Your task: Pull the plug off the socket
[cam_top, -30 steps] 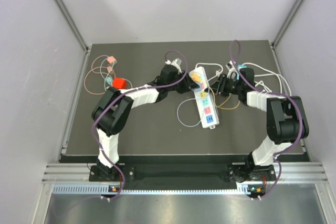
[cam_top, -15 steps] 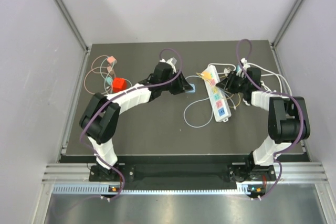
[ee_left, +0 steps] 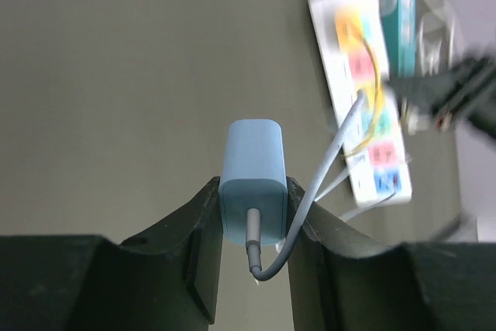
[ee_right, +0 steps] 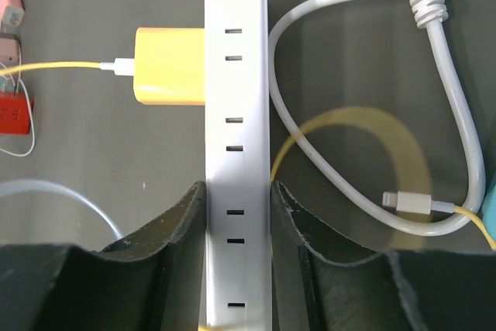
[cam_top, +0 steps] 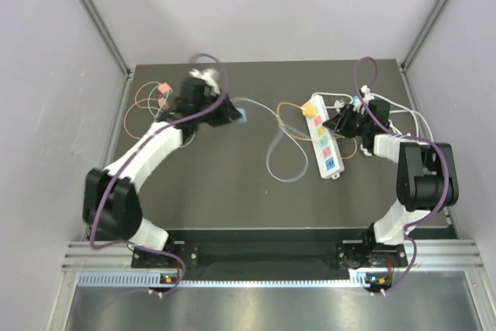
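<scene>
My left gripper swings over the plugs' looped cables next, goes down and lets go there, since loose plugs already gather below it and to its left in the top view.
My left gripper [cam_top: 235,113] is shut on a light-blue plug [ee_left: 252,164] and holds it over the dark mat, well left of the socket strip. The plug also shows in the top view [cam_top: 241,115], with its grey cable [cam_top: 273,153] trailing right. The white socket strip [cam_top: 325,138] lies at the right. My right gripper [cam_top: 337,124] is shut on the strip [ee_right: 236,153], one jaw on each long side. A yellow plug [ee_right: 170,66] still sits in the strip; it also shows in the top view [cam_top: 308,106].
A red plug [ee_right: 14,116] and pink plugs [cam_top: 163,91] with thin looped cables lie at the far left of the mat. White and yellow cables [ee_right: 453,133] curl beside the strip at the right. The enclosure walls stand close on both sides.
My left gripper has moved left and away from the strip with the light-blue plug in it. The strip, held by my right gripper, has shifted a little right.
</scene>
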Robot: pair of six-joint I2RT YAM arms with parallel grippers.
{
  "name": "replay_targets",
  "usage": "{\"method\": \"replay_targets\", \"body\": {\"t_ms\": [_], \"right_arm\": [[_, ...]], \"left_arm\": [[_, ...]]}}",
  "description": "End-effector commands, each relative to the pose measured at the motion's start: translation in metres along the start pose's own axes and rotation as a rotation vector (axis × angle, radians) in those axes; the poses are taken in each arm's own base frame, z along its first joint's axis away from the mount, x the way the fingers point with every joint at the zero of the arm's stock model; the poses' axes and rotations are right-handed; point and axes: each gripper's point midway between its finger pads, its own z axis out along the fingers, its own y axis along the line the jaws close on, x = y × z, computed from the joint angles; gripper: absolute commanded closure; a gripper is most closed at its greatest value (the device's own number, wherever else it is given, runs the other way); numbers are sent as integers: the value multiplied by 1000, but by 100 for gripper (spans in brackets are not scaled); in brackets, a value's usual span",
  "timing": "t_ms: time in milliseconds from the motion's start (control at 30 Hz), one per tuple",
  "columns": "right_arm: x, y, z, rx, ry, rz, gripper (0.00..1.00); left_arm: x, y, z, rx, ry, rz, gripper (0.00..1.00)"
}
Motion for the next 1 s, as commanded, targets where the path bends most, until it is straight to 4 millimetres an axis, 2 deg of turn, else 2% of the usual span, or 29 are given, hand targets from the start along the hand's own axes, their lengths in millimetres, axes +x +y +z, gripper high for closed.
{"method": "replay_targets", "body": {"t_ms": [0, 33, 67, 100, 133, 267, 300, 367, 400, 433, 467, 500, 533, 600, 733, 767, 800, 867, 900, 967], "right_arm": [[-24, -1, 1, -8, -78, -30, 100], [-24, -1, 1, -8, -78, -28, 100], [-24, -1, 1, -8, -77, -29, 100], [-24, -1, 1, -9, -76, -28, 100], [-23, -1, 2, -10, -75, -27, 100], [-23, -2, 2, -9, -72, -27, 100], [-23, -1, 2, -11, -73, -28, 100], [-23, -1, 1, -11, -73, -28, 100], [-24, 0, 1, -12, -75, -29, 100], [-24, 0, 1, -13, -73, -27, 100], [-23, 0, 1, -14, -72, -27, 100], [-23, 0, 1, -15, -71, -25, 100], [-23, 0, 1, -16, -72, -26, 100], [-24, 1, 1, -17, -74, -27, 100], [-24, 1, 0, -17, -74, -26, 100], [-25, 2, 0, -17, -75, -28, 100], [-26, 3, 0, -21, -76, -29, 100], [-25, 2, 0, -19, -76, -29, 100], [-24, 2, 0, -19, -75, -28, 100], [-24, 2, 0, -21, -72, -26, 100]], "left_arm": [[-81, 7, -82, -39, -295, 15, 100], [-91, 11, -95, -62, -334, 10, 100], [-102, 24, -110, -117, -374, -5, 100], [-114, 18, -128, -117, -423, 4, 100], [-122, 23, -139, -137, -449, 0, 100], [-136, 21, -171, -172, -503, 13, 100], [-142, 18, -186, -190, -533, 21, 100], [-152, 26, -209, -261, -584, 47, 100], [-160, 25, -230, -301, -634, 59, 100], [-167, 36, -247, -367, -678, 56, 100], [-171, 39, -260, -401, -702, 76, 100], [-179, 33, -279, -415, -748, 90, 100], [-181, 41, -292, -486, -776, 81, 100], [-186, 34, -319, -522, -843, 98, 100], [-195, 33, -364, -623, -977, 100, 100], [-196, 38, -379, -685, -1013, 95, 100], [-197, 33, -396, -705, -1058, 95, 100], [-197, 36, -424, -797, -1124, 84, 100], [-197, 30, -444, -819, -1172, 70, 100], [-193, 30, -466, -885, -1222, 39, 100]]}}
